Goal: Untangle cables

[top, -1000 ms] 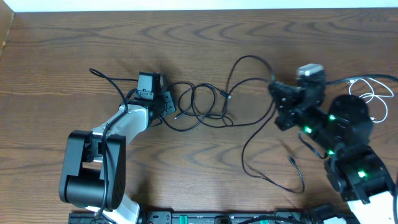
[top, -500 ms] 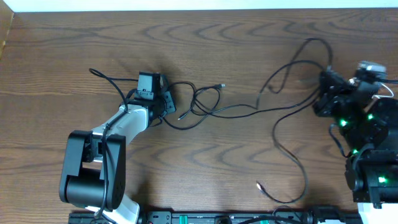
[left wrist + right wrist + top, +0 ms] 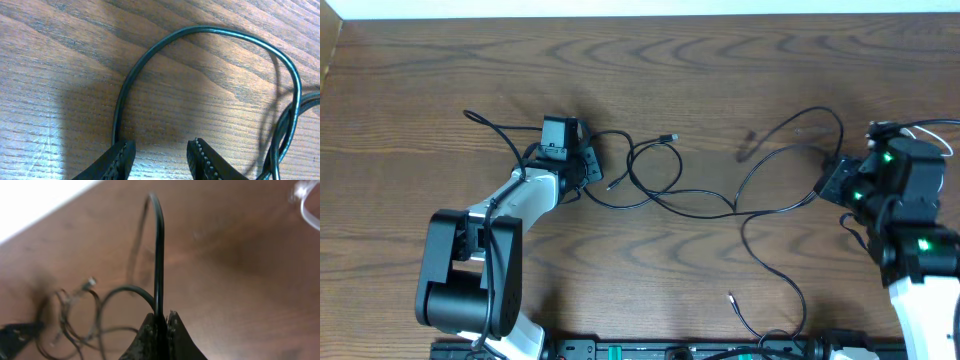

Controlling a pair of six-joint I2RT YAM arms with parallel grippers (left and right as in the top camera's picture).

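My right gripper's long black cable hangs above the table, so I should next lower and release it on bare wood between the loops and white cable.
Thin black cables (image 3: 655, 168) lie in loose loops at the table's middle, one small plug (image 3: 670, 137) pointing up and right. My right gripper (image 3: 828, 180) is shut on one long black cable (image 3: 770, 205), which arcs over it and trails to a free plug (image 3: 731, 297) near the front edge. In the right wrist view that cable (image 3: 159, 255) rises straight out of the closed right gripper (image 3: 161, 316). My left gripper (image 3: 588, 168) sits at the loops' left end. In the left wrist view the left gripper (image 3: 160, 147) is open over bare wood, and a dark cable (image 3: 200, 31) curves past the outer side of one finger (image 3: 122, 152).
A white cable (image 3: 925, 128) lies coiled at the far right, also seen as the white cable (image 3: 307, 205) at the right wrist view's top corner. The left arm's own thicker cord (image 3: 485, 122) sticks out left of its wrist. A light strip (image 3: 640, 8) borders the table's far edge.
My right gripper has carried the black cable to the right, drawing it out of the loops. The tangle beside the left gripper has thinned. The free plug slid left. The left arm stayed still.
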